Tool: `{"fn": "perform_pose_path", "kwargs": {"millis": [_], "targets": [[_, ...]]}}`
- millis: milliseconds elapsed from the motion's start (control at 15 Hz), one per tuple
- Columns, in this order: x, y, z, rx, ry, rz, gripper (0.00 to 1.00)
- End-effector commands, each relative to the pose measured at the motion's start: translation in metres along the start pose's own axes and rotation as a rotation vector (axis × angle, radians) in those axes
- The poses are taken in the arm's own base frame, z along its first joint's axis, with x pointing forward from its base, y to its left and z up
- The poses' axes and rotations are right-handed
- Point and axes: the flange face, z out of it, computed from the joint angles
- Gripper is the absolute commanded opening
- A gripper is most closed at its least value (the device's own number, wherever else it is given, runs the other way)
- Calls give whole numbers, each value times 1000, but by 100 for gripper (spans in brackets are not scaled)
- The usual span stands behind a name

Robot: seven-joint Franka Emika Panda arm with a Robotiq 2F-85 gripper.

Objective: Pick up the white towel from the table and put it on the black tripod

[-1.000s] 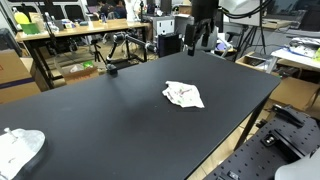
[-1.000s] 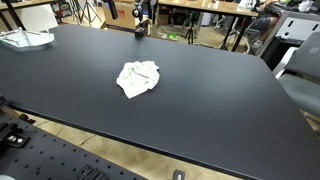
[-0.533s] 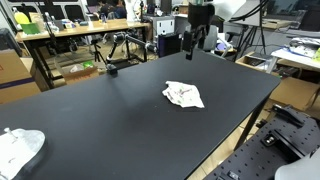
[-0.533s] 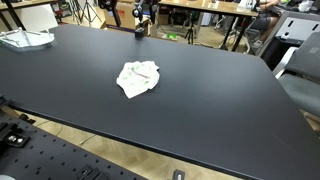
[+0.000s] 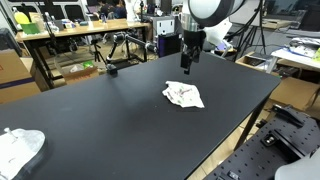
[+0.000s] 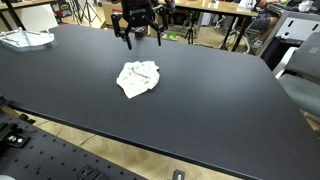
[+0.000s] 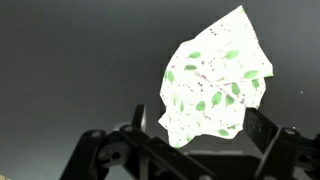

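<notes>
I will lower my gripper onto the white towel next and close it there.
The white towel (image 5: 183,95) with a green leaf print lies crumpled on the black table (image 5: 110,120); it also shows in an exterior view (image 6: 138,78). My gripper (image 5: 187,64) hangs open and empty above the table, just beyond the towel, also seen in an exterior view (image 6: 143,40). In the wrist view the towel (image 7: 215,80) lies ahead of and between the two open fingers (image 7: 200,135). A small black tripod (image 5: 110,69) stands on the table's far side; it shows beside the gripper in the exterior view that shows the towel at centre.
A white board (image 5: 20,148) lies at a table corner, also seen in an exterior view (image 6: 25,38). Wooden benches (image 5: 70,35) with equipment and cardboard boxes stand behind the table. A perforated metal bench (image 6: 60,160) borders the near edge.
The arm has come down and moved toward the towel. The towel has not moved.
</notes>
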Motion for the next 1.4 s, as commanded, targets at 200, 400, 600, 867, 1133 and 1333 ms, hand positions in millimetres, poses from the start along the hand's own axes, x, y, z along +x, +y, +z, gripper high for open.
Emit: {"fn": "perform_pose_path", "kwargs": {"millis": [200, 400, 600, 867, 1133, 1333], "targets": [[6, 15, 55, 15, -88, -29, 100], [1, 17, 75, 30, -136, -57, 100], [-3, 13, 93, 42, -176, -100, 100], [3, 4, 101, 28, -166, -137, 100], [16, -1, 102, 18, -112, -149, 80], [21, -1, 103, 17, -92, -157, 60]]}}
